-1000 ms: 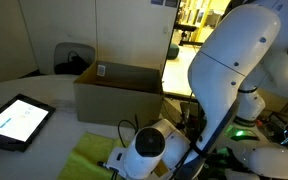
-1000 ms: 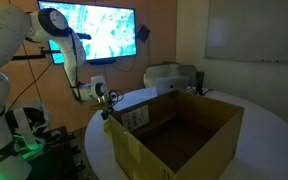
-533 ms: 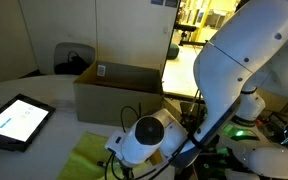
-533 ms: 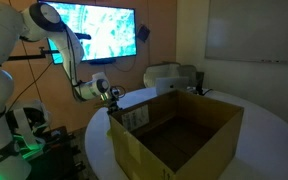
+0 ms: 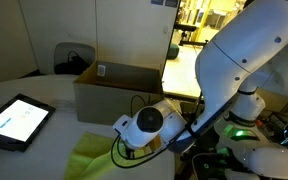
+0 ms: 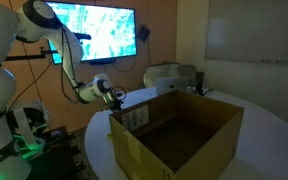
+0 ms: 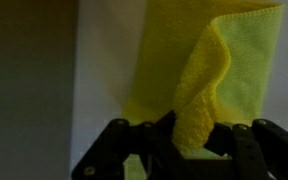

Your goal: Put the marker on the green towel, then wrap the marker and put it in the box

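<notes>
My gripper lowers the towel's fold onto the flat green towel beside the box next and releases it there, since it stands raised between my fingers.
My gripper [image 7: 190, 132] is shut on a raised fold of the green towel [image 7: 239, 55], which stands up between the jaws in the wrist view while the rest lies flat on the white table. In an exterior view the towel [image 5: 88, 156] lies at the table's near edge, under the gripper [image 5: 124, 150]. The box [image 5: 119, 88] stands open just behind it. From the opposite side the box [image 6: 184, 128] takes up only part of the table and the gripper [image 6: 115, 97] hangs just beyond its left corner. The marker is hidden.
A black tablet [image 5: 14, 120] with a lit screen lies on the table to the left of the towel. A dark chair [image 5: 72, 58] stands behind the box. A lit wall screen [image 6: 89, 30] hangs behind the arm.
The wrist has risen and shifted toward the box, lifting the pinched fold of the towel with it. The jaws have stayed shut.
</notes>
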